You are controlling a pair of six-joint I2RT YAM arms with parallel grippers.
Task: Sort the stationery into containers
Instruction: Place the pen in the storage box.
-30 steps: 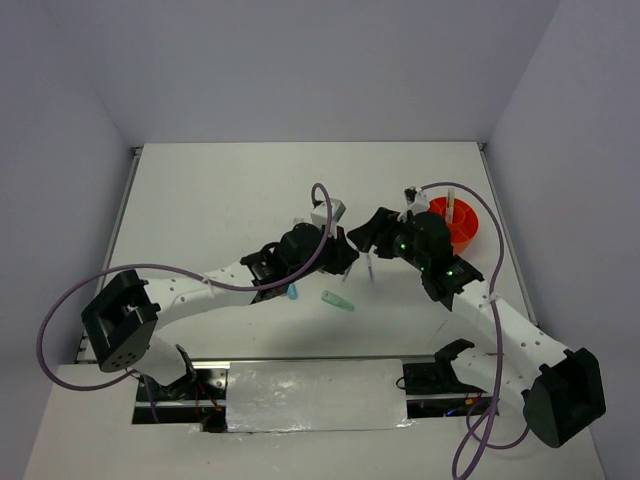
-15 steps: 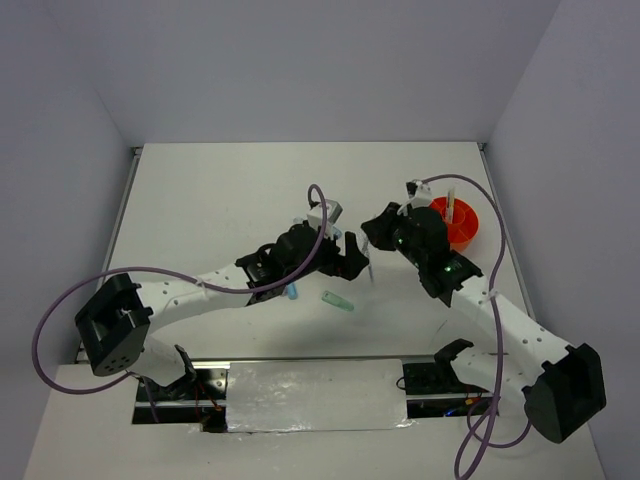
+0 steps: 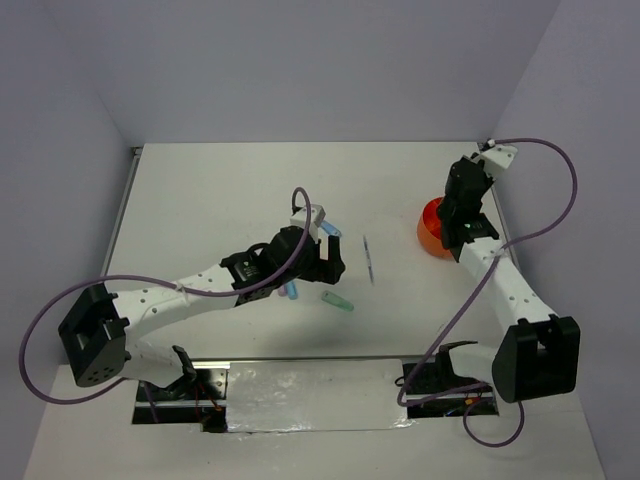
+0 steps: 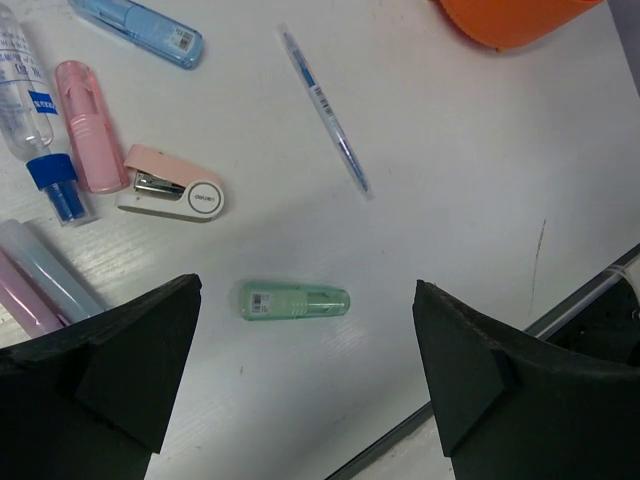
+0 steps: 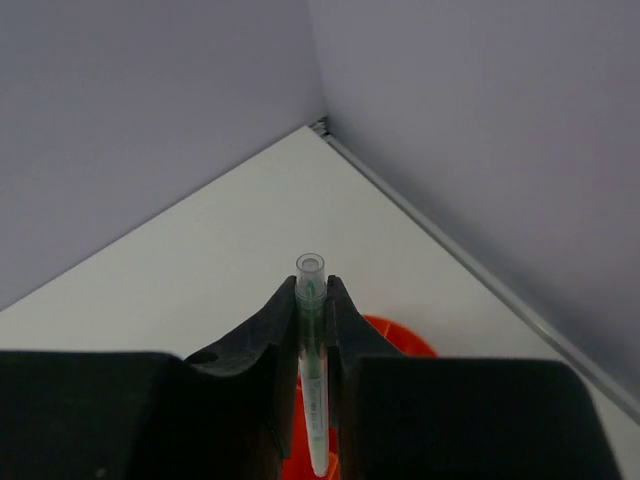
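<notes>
My right gripper lowers the upright pen into the orange cup next and releases it there, because the pen's lower end already hangs over the cup's opening.
My right gripper [image 5: 311, 290] is shut on a thin white-and-green pen [image 5: 316, 400] with a clear end, held upright above the orange cup [image 5: 402, 338]. From above, that gripper [image 3: 462, 205] hangs over the cup [image 3: 430, 228] at the right. My left gripper [image 4: 305, 375] is open and empty, above a green marker [image 4: 294, 300] lying between its fingers [image 4: 130, 370]. Beyond it lie a thin blue pen [image 4: 325, 110], a blue marker [image 4: 135, 20], a pink marker [image 4: 82, 125] and a small pink stapler [image 4: 170, 187]. Seen from above, the left gripper [image 3: 330, 262] sits mid-table.
A clear bottle with a blue cap [image 4: 30, 100] and pale pastel tubes [image 4: 40, 280] lie at the left of the left wrist view. The table's near edge [image 4: 560, 315] runs close behind the right finger. Grey walls enclose the table.
The left gripper opened and drew back a little to the left. The right gripper shut on the pen and swung from mid-table to above the orange cup.
</notes>
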